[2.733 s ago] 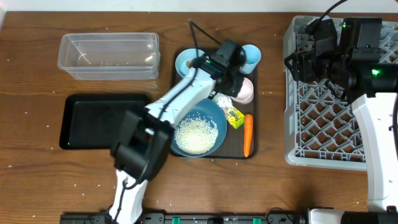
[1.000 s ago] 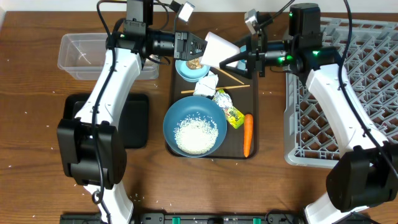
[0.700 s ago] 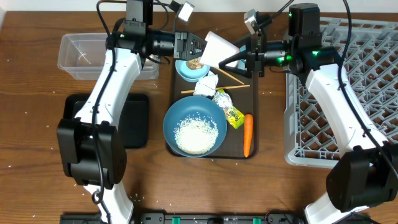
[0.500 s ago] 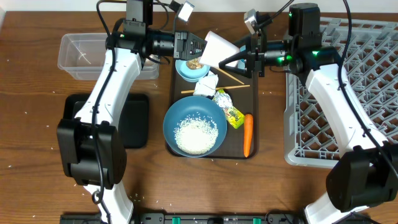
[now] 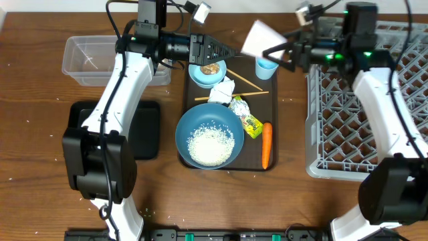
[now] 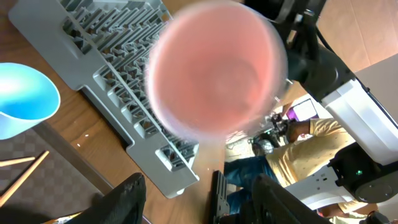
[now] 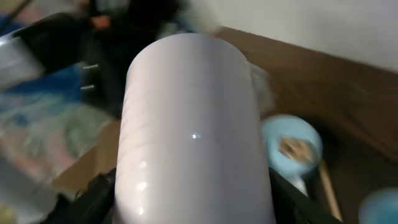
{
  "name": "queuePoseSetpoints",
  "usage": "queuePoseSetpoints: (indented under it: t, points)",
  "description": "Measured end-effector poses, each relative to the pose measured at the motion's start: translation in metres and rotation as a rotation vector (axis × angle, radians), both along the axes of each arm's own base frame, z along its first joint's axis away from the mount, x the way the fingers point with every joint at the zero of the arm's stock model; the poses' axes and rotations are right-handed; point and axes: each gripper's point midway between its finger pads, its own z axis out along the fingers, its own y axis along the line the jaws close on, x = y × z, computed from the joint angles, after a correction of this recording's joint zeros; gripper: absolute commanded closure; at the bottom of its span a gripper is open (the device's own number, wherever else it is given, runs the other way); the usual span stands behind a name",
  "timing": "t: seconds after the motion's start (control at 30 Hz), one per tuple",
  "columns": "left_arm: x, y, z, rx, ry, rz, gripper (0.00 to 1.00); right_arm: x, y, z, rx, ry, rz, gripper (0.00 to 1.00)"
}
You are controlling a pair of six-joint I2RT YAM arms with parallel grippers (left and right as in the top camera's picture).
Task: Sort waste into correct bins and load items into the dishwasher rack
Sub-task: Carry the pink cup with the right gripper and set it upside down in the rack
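Note:
The pegs at the rack's near tray-side corner are empty. My right gripper will next move the pinkish-white cup to the right in the overhead view, back and down into that corner, and let go of it among the pegs.
My right gripper is shut on the pinkish-white cup, holding it in the air above the brown tray's far edge. My left gripper hangs open and empty beside it, its mouth facing the cup's pink inside. The light blue cup stands on the tray. The small bowl holds the brown lump. Rice fills the large bowl. The tissue, wrapper, carrot and chopsticks lie on the tray.
The grey dishwasher rack fills the right side. A clear tub sits at the far left, with the black tray in front of it. The brown serving tray holds the dishes. Rice grains dot the wooden table.
The left gripper has opened and let go of the pinkish-white cup. The right gripper now carries it, moved right towards the rack. The light blue cup is uncovered.

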Motion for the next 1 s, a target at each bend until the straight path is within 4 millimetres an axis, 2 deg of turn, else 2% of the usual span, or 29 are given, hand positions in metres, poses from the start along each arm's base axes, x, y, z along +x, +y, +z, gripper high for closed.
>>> queuePoseSetpoints:
  t: [0.13,0.33,0.43,0.5,0.53,0.73,0.83,1.0]
  points:
    - [0.003,0.0,-0.003,0.017,0.0,0.017,0.44,0.016,-0.032,-0.022,-0.07,0.137,-0.178,0.7]
    - [0.011,0.004,-0.022,0.108,0.047,0.094,0.44,0.021,-0.077,-0.056,-0.208,0.322,-0.422,0.7]
    - [0.016,0.01,-0.038,0.186,0.087,0.154,0.43,0.012,-0.104,-0.065,-0.318,0.4,-0.556,0.7]
    - [0.019,0.015,-0.049,0.246,0.113,0.198,0.43,0.005,-0.121,-0.061,-0.383,0.42,-0.633,0.69]
    - [0.021,0.018,-0.056,0.281,0.125,0.223,0.43,0.001,-0.133,-0.054,-0.428,0.42,-0.69,0.69]
    - [0.026,0.034,-0.081,0.423,0.165,0.316,0.43,-0.022,-0.179,-0.02,-0.579,0.41,-0.896,0.7]
    - [0.027,0.039,-0.087,0.461,0.173,0.34,0.43,-0.04,-0.192,-0.027,-0.653,0.479,-0.939,0.7]
    - [0.029,0.042,-0.091,0.486,0.174,0.357,0.43,-0.067,-0.197,-0.05,-0.747,0.62,-0.921,0.7]
